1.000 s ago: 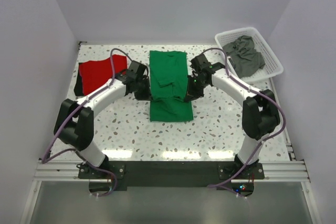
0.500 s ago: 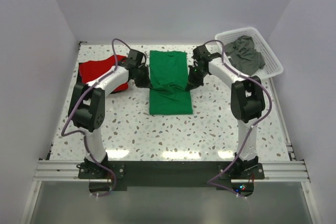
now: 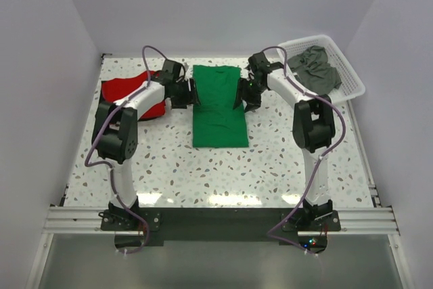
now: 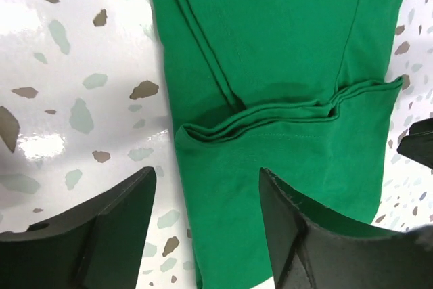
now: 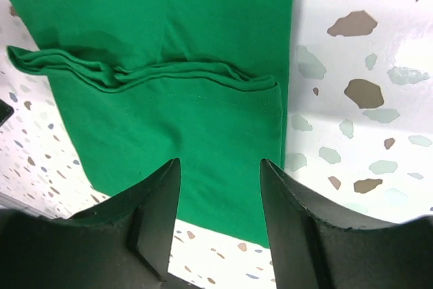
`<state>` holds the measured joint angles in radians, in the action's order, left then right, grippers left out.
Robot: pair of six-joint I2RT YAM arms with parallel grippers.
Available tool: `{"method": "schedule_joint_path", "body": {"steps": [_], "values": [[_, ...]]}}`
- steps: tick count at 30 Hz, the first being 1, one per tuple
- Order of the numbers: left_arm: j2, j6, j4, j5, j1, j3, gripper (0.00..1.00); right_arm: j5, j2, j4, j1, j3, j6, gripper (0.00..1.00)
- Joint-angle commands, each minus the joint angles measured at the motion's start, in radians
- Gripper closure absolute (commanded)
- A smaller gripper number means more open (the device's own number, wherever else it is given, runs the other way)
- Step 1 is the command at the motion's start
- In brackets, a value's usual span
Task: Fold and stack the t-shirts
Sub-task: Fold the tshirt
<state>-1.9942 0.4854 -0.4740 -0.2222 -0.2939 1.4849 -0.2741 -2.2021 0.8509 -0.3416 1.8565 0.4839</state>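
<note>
The green t-shirt's near corner [image 3: 247, 145] [image 5: 265, 242] on the basket's side is still flat on the tabletop, so I will move my right gripper back and down onto it.
The bright green t-shirt [image 3: 218, 109] lies flat on the table as a long folded strip, with a layered cloth edge across it [image 4: 284, 109] [image 5: 169, 72]. My left gripper [image 3: 188, 94] [image 4: 207, 174] stands open over the shirt's left edge, holding nothing. At the shirt's right edge my right gripper [image 3: 245, 95] [image 5: 220, 164] is open too, with only cloth below its fingers. A red t-shirt [image 3: 125, 96] lies folded at the far left. Dark grey t-shirts [image 3: 314, 69] are bunched in the basket.
A white lattice basket [image 3: 353, 79] stands at the far right corner. The speckled table [image 3: 223, 174] is walled by white panels on three sides. Both arm bases are bolted to the rail at the near edge.
Both grippers, shut on the green shirt's sides a second ago, carried the cloth toward the far end and opened. The shirt now lies flat, released.
</note>
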Motion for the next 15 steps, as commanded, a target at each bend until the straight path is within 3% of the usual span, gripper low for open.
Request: {"method": "schedule_joint_path", "body": {"steps": [1,7,15], "values": [[0.09,-0.002,0.066,0.027,0.01,0.006,0.32,-0.001,0.047,0.016,0.01,0.052,-0.016,0.45],[0.141,-0.004,0.077,-0.009,0.01,-0.09,0.32,-0.014,0.116,-0.01,0.012,-0.04,-0.024,0.44],[0.216,0.001,0.081,-0.026,0.009,-0.236,0.34,-0.071,0.246,-0.101,0.01,-0.327,-0.002,0.49]]}}
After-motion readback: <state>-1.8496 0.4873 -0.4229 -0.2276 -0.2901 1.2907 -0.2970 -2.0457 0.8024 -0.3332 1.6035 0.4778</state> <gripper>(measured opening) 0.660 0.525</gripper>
